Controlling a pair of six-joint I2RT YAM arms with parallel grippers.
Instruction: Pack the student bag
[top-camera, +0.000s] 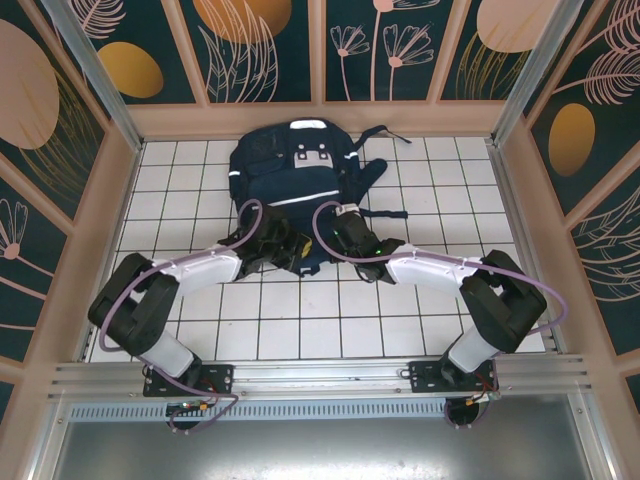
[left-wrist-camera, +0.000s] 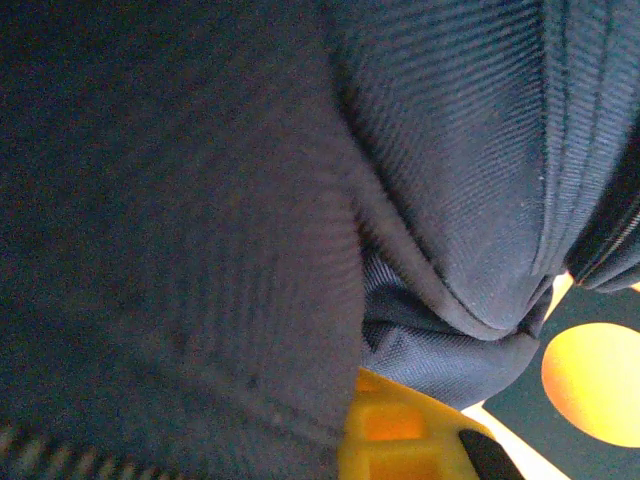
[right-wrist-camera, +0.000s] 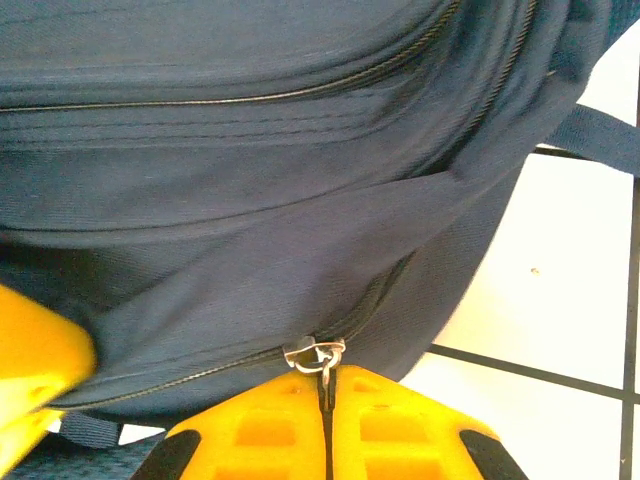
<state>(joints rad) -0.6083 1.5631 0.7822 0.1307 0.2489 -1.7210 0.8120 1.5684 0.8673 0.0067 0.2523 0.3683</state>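
The fold of fabric (top-camera: 315, 259) hangs over my fingers, so my left gripper should next move sideways along the bag's near edge, away from my right gripper, and then let the fabric go.
The student bag (top-camera: 300, 175), a large navy backpack with white stripes, lies flat at the back centre of the tiled table. Both grippers meet at its near edge. My right gripper (right-wrist-camera: 327, 385) is shut on the metal zipper pull (right-wrist-camera: 322, 356) of a zip that runs along the bag's (right-wrist-camera: 250, 200) lower seam; from above, this gripper (top-camera: 342, 236) sits at the bag's near right corner. My left gripper (top-camera: 288, 250) is shut on a fold of the bag's fabric (left-wrist-camera: 200, 200). That fabric drapes over it, leaving one yellow finger (left-wrist-camera: 400, 440) showing.
The bag's dark shoulder straps (top-camera: 375, 170) trail onto the white tiles (top-camera: 440, 180) to its right, and one strap (right-wrist-camera: 600, 135) crosses the floor near my right gripper. Panelled walls (top-camera: 120, 180) close in the table, with an aluminium rail (top-camera: 320, 375) at the near edge.
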